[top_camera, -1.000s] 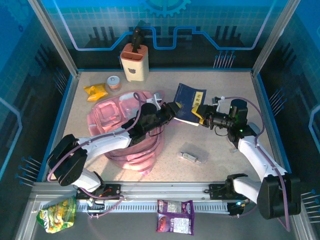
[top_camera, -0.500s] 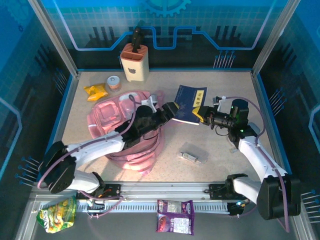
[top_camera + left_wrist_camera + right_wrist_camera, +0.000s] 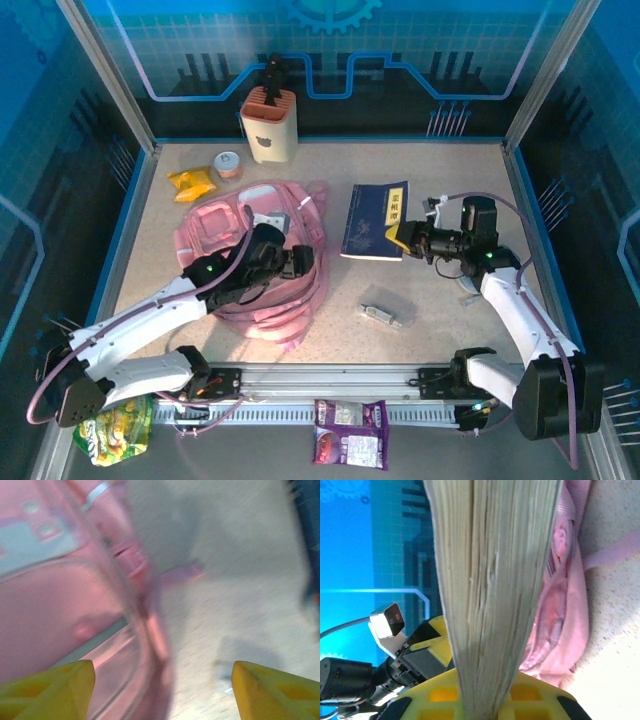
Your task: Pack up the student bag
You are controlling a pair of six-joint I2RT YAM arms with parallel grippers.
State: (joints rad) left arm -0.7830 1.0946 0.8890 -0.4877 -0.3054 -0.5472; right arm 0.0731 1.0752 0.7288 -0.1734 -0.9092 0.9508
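Observation:
The pale grey-white zip trim (image 3: 141,672) along the bag's edge facing the book is below the wide-open fingers of my left gripper. I should bring that gripper down onto the trim next.
The student bag (image 3: 235,225), pink with pale zip trim, lies slumped at the left-middle of the table. My left gripper (image 3: 303,262) hovers at the bag's right edge, open and empty. In the left wrist view its yellow fingertips (image 3: 50,690) stand wide apart, with the pink bag (image 3: 60,605) under the left one and bare table under the right. A dark blue book (image 3: 376,220) lies right of the bag. My right gripper (image 3: 402,238) is shut on the book's near right edge. The right wrist view faces the book's page edges (image 3: 490,570), with the bag (image 3: 560,610) behind.
A knife block (image 3: 270,125) stands at the back, with a small tin (image 3: 228,163) and a yellow snack packet (image 3: 192,182) near it. A small silver object (image 3: 378,314) lies in front of the book. Green (image 3: 115,430) and purple (image 3: 350,432) snack bags lie on the front rail.
My left gripper let go of the book, opened and drew back left and down to the bag's edge. The right gripper closed on the book, which moved a little to the front.

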